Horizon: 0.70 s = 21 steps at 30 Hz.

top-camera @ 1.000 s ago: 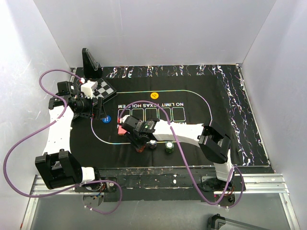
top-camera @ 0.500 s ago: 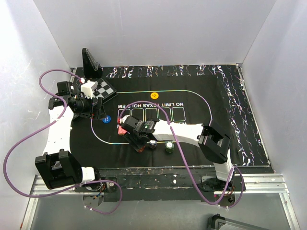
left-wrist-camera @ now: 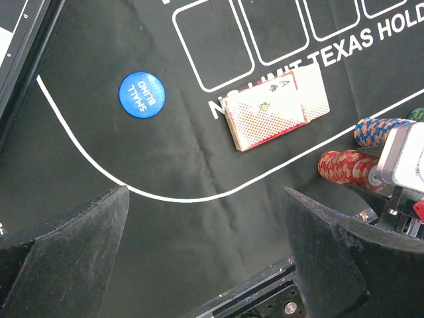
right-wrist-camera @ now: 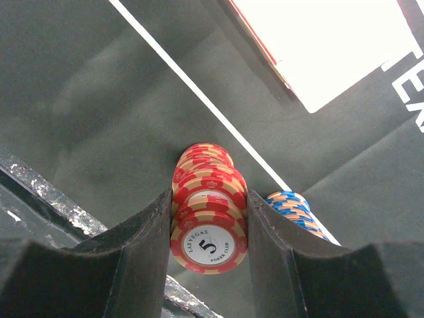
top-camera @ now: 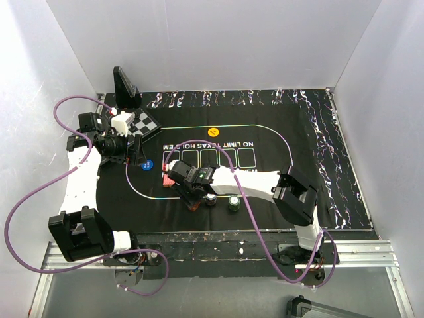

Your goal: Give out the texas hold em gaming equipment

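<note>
My right gripper holds its chips and should go outward and to the left in the top view. It should release them on the mat beside the blue button (top-camera: 158, 165), since the mat is empty there.
My right gripper (right-wrist-camera: 209, 232) is shut on a leaning stack of red poker chips (right-wrist-camera: 209, 199); its top chip reads "5". In the top view this gripper (top-camera: 193, 201) sits just inside the mat's near edge. A blue chip stack (right-wrist-camera: 291, 207) stands just beside the red one, and a green stack (top-camera: 234, 203) stands further right. Red-backed playing cards (left-wrist-camera: 278, 109) lie face up by the printed text. My left gripper (left-wrist-camera: 205, 265) hangs open above the mat, holding nothing. Beyond it lies a blue "small blind" button (left-wrist-camera: 142, 95). An orange button (top-camera: 212, 132) lies at the far line.
A small chessboard (top-camera: 142, 122) and a dark upright wedge (top-camera: 124, 86) stand at the back left. The black mat (top-camera: 311, 152) ends at a marbled table edge (top-camera: 218, 238) close in front of the chips. White walls close in three sides.
</note>
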Tool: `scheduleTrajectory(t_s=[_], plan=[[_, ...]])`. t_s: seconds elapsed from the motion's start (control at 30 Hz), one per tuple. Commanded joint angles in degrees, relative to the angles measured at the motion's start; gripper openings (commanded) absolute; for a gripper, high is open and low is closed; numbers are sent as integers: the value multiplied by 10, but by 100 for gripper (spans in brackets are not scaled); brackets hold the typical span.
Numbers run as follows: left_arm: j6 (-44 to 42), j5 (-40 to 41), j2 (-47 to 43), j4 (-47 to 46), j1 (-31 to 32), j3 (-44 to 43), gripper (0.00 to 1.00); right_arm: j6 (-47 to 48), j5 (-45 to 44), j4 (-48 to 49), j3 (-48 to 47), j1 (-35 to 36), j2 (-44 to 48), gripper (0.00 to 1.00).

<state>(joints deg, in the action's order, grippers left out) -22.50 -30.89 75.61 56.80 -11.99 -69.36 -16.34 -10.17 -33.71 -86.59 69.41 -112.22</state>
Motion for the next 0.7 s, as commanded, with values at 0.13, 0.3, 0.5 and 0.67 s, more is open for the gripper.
scheduleTrajectory(t_s=[0.13, 0.3, 0.5, 0.67], plan=[[-9, -15, -23, 7, -8, -4, 98, 4, -5, 0, -19, 2, -4, 17], [-6, -26, -21, 8, -15, -10, 98, 17, -14, -14, -51, -4, 17, 1], [23, -63, -3, -9, -50, -32, 98, 41, 3, -47, -164, -22, -11, 1], [44, -113, 42, -10, -109, -66, 98, 62, 20, -98, -334, -36, -117, 1]])
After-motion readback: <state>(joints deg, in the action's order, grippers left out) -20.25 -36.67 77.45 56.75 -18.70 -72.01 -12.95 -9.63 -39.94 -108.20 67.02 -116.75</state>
